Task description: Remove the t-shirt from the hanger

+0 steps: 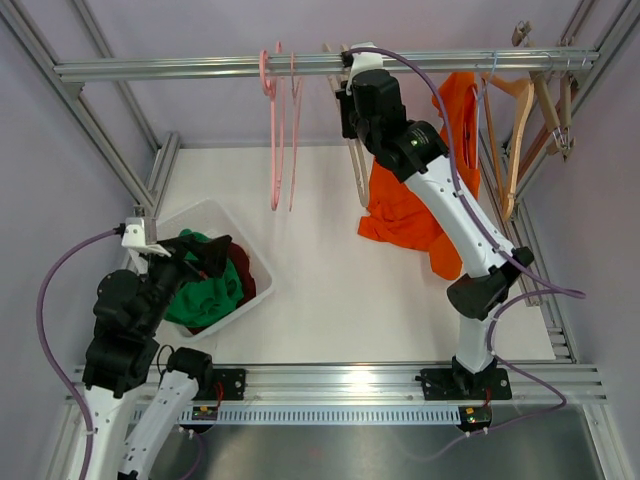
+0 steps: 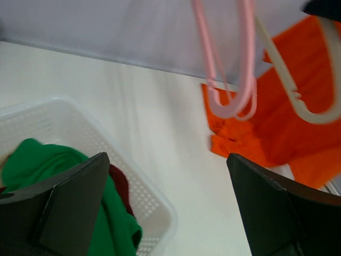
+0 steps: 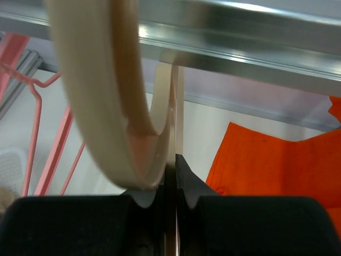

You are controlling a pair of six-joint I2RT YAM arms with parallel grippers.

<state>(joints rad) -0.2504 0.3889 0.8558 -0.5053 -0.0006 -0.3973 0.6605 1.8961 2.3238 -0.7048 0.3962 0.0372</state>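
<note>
My right gripper shifts slightly along the bar toward the pink hangers next, then opens there, since the cream hanger's visible arm is bare.
The orange t-shirt (image 1: 400, 215) lies bunched on the white table at the back right, also seen in the left wrist view (image 2: 287, 133) and the right wrist view (image 3: 277, 160). Part of it rises toward the rail behind the right arm; what holds it up is hidden. My right gripper (image 1: 350, 95) (image 3: 175, 160) is up at the rail, shut on a cream hanger (image 3: 101, 90) (image 1: 357, 165) whose visible arm (image 2: 298, 101) is bare. My left gripper (image 1: 205, 255) (image 2: 166, 156) hovers open over the basket, holding nothing.
A white perforated basket (image 1: 225, 215) (image 2: 154, 197) at the left holds green and dark red clothes. Pink hangers (image 1: 280, 130) (image 2: 229, 80) hang from the aluminium rail (image 1: 200, 68) left of the right gripper. Wooden hangers (image 1: 530, 110) hang at the far right. Frame posts stand along both sides.
</note>
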